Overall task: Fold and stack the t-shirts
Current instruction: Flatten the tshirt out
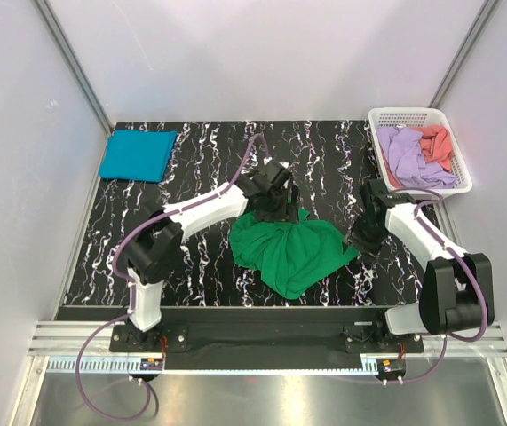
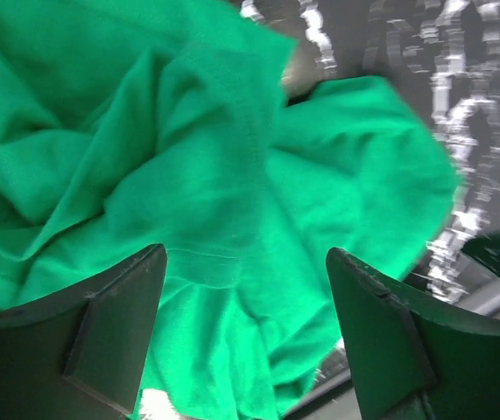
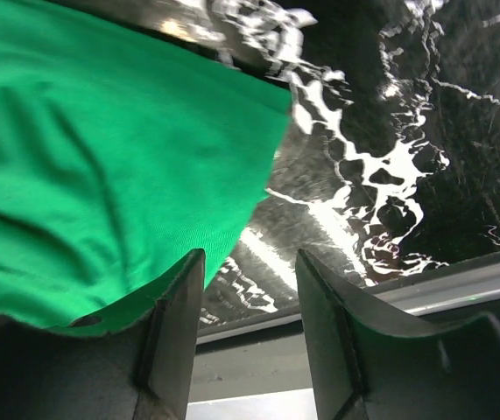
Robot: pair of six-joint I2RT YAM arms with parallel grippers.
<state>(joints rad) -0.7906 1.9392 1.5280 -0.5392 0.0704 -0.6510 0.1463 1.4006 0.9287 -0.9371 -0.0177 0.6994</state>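
The green t-shirt's basket-side corner (image 1: 352, 253) (image 3: 263, 144) is just below the gripper's open fingers and spreads clear of the bunched cloth. My right gripper should go down onto that corner next.
A bright green t-shirt (image 1: 293, 250) lies crumpled on the black marbled table, near the middle front. My left gripper (image 1: 281, 211) hovers over the shirt's far edge, open, with nothing between its jaws; the left wrist view shows bunched green cloth (image 2: 188, 175) below it. My right gripper (image 1: 360, 238) is open at the shirt's right corner, beside the cloth edge (image 3: 101, 175). A teal-blue t-shirt (image 1: 138, 154) lies folded to a rectangle at the far left corner. Lilac (image 1: 408, 158) and coral (image 1: 435, 142) shirts lie heaped in the basket.
A white plastic lattice basket (image 1: 376, 120) stands at the far right corner of the table (image 1: 200, 160). Metal rails run along the table's front edge (image 3: 425, 289). White walls enclose the table on three sides.
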